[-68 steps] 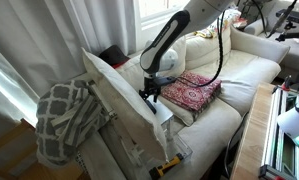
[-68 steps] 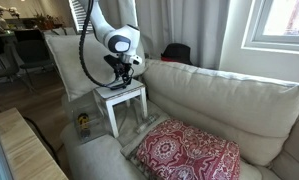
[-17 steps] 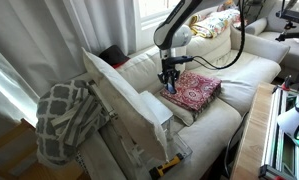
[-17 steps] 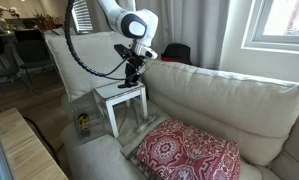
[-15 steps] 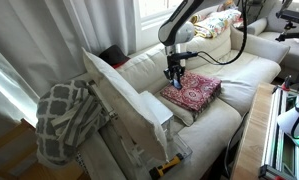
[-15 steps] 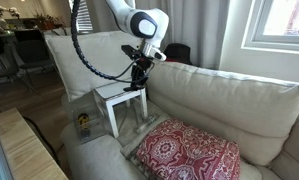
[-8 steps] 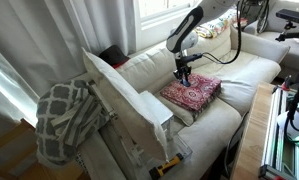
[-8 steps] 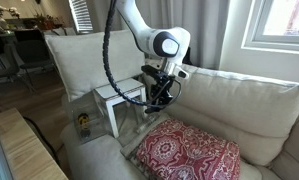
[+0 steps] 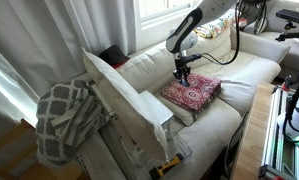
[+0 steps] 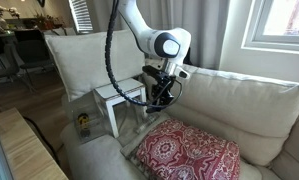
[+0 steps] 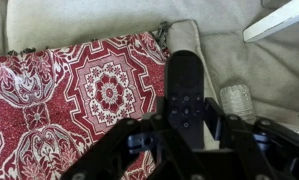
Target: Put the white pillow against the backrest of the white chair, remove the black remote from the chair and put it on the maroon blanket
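Note:
The black remote (image 11: 182, 85) sticks partly past the maroon cushion's edge, so I need to move my gripper toward the patterned medallion and lower the remote onto the cushion.
In the wrist view my gripper (image 11: 186, 120) is shut on the black remote (image 11: 182, 85), a slim bar pointing away from the jaws. It hangs over the right edge of the maroon cushion (image 11: 79, 100), partly above cream seat fabric. In both exterior views the gripper (image 9: 181, 74) (image 10: 159, 98) hovers just above the maroon cushion's (image 9: 192, 93) (image 10: 189, 150) far edge on the cream sofa (image 9: 239, 68) (image 10: 234, 100). The white pillow (image 9: 124, 98) (image 10: 74, 55) stands upright on the sofa's seat, one end at the backrest.
A small white side table (image 10: 119, 96) stands on the seat beside the upright white pillow, close to my arm. A grey-and-white lattice throw (image 9: 64, 120) lies by the pillow. On the seat is a black-and-yellow tool (image 9: 169, 163). A yellowish patterned pillow (image 9: 214, 25) sits at the sofa's far end.
Over the last second my arm carried the remote from above the side table to the maroon cushion's edge. It has held still for the last half second, jaws unchanged.

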Tool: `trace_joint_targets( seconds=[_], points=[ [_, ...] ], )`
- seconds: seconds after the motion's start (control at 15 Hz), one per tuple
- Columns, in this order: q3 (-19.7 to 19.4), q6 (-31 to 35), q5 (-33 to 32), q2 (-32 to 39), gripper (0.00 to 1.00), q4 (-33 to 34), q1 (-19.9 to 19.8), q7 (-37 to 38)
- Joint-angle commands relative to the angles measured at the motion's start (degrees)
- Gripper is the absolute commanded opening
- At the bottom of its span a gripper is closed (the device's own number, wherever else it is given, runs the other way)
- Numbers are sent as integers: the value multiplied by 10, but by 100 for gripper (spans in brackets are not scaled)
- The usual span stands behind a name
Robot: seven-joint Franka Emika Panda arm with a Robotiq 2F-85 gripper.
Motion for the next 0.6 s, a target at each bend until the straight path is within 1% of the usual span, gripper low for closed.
trace_joint_targets(
  seconds=[0.0, 0.13, 0.2, 0.4, 0.53],
  points=[
    [7, -1, -7, 1, 42, 3, -6, 4],
    [7, -1, -7, 1, 42, 3, -6, 4],
    [7, -10, -1, 17, 17, 24, -14, 6],
    [16, -33, -11, 67, 17, 88, -40, -52],
    [17, -26, -18, 99, 17, 119, -50, -85]
  ],
)
